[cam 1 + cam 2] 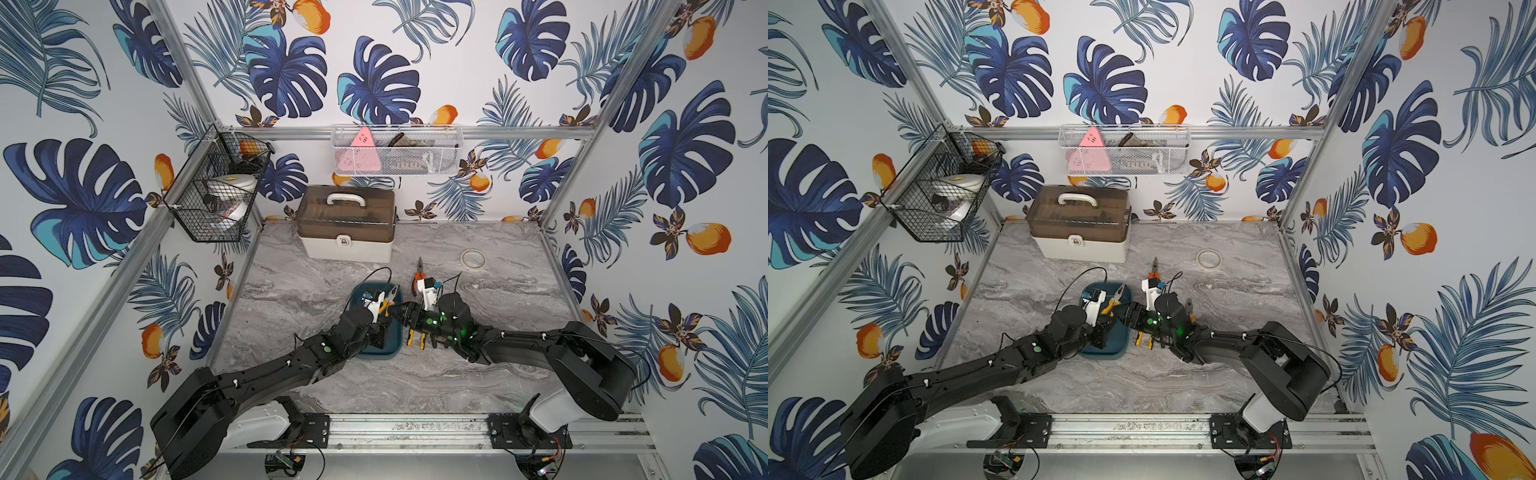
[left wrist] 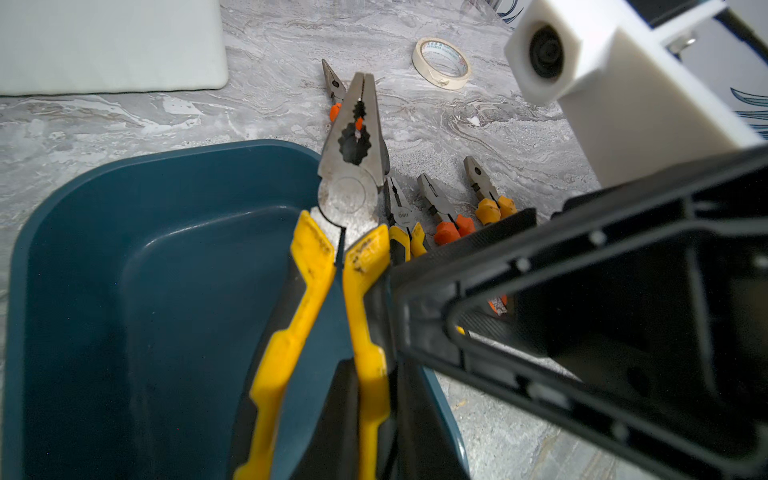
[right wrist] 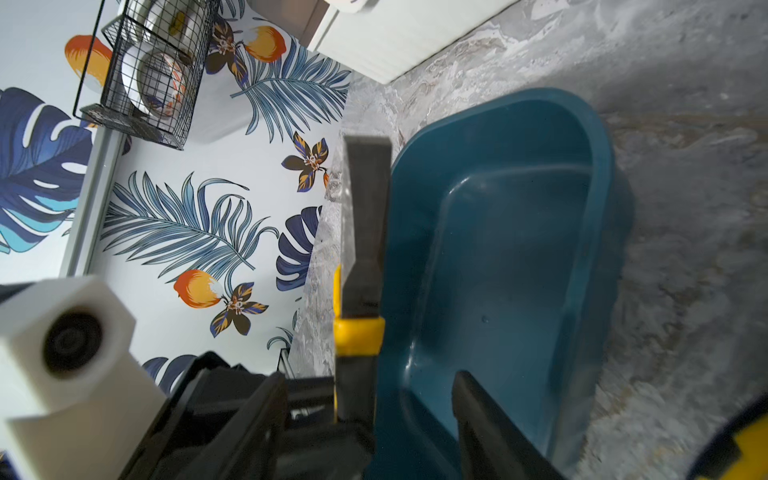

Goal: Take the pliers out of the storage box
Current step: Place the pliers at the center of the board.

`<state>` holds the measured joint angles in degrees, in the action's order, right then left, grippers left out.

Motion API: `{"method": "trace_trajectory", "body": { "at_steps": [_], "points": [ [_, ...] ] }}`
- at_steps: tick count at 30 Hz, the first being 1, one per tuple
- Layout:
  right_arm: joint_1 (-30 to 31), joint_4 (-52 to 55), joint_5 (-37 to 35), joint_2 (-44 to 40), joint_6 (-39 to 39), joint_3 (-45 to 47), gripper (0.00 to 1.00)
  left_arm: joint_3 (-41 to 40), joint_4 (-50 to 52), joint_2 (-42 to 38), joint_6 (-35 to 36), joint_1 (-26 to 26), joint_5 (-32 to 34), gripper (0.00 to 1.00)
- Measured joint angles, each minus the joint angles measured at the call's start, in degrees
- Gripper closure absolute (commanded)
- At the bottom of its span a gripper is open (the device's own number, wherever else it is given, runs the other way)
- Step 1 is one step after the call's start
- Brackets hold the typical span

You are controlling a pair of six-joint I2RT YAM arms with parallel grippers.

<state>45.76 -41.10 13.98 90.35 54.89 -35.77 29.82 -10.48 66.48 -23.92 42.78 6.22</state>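
Observation:
The yellow handle tops behind the grey nose line up with my right gripper's finger gap. My right gripper will move forward over the box edge next and close on them.
Yellow-and-black pliers [image 1: 390, 297] [image 2: 353, 166] hang tilted over the right edge of the teal storage box [image 1: 395, 347] [image 2: 145, 270], grey nose pointing away. My left gripper [image 1: 385, 319] [image 2: 374, 424] is shut on one of their handles. My right gripper [image 1: 405, 313] [image 3: 370, 378] stands open from the right. The handles [image 3: 359, 332] show edge-on between its fingers, with a gap on each side. Inside, the box [image 3: 498, 249] holds nothing else. Several other pliers [image 2: 440, 212] lie on the table just right of it, one orange pair [image 1: 417, 274] further back.
A white toolbox [image 1: 347, 232] with a brown lid stands at the back. A roll of tape [image 1: 473, 259] lies at the back right. A black wire basket [image 1: 216, 187] and a white one [image 1: 395, 153] hang on the walls.

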Motion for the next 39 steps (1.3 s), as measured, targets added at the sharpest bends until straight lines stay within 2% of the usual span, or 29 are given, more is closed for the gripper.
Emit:
{"method": "trace_trajectory", "body": {
  "at_steps": [14,18,25,28,32,35,39],
  "points": [
    [1.7,2.3,-1.6,4.2,-0.1,-6.4,0.59,-0.3,-1.3,0.9,0.0,0.0,-0.4,1.0],
    [2.0,2.4,-1.7,4.6,-0.1,-6.6,0.63,-0.3,-1.4,0.8,0.0,0.0,-0.5,1.0],
    [2.2,4.0,-2.7,5.0,-0.4,-7.1,0.85,-0.3,-2.2,1.0,-0.1,0.0,-0.3,1.0],
    [2.2,4.7,-2.4,5.2,-1.0,-8.0,0.93,-0.6,-2.0,0.2,-0.2,0.0,0.4,0.9],
    [2.6,5.8,-2.0,5.1,-2.5,-9.8,1.0,-1.4,-2.0,-2.1,-0.2,0.0,2.2,0.69],
    [3.0,7.1,-1.9,4.5,-3.7,-10.6,1.0,-1.8,-1.3,-3.7,-0.6,0.0,4.1,0.55],
    [3.0,8.5,-2.1,3.4,-5.0,-11.2,1.0,-1.8,0.2,-5.6,-1.7,0.1,7.5,0.44]
  ]
}}
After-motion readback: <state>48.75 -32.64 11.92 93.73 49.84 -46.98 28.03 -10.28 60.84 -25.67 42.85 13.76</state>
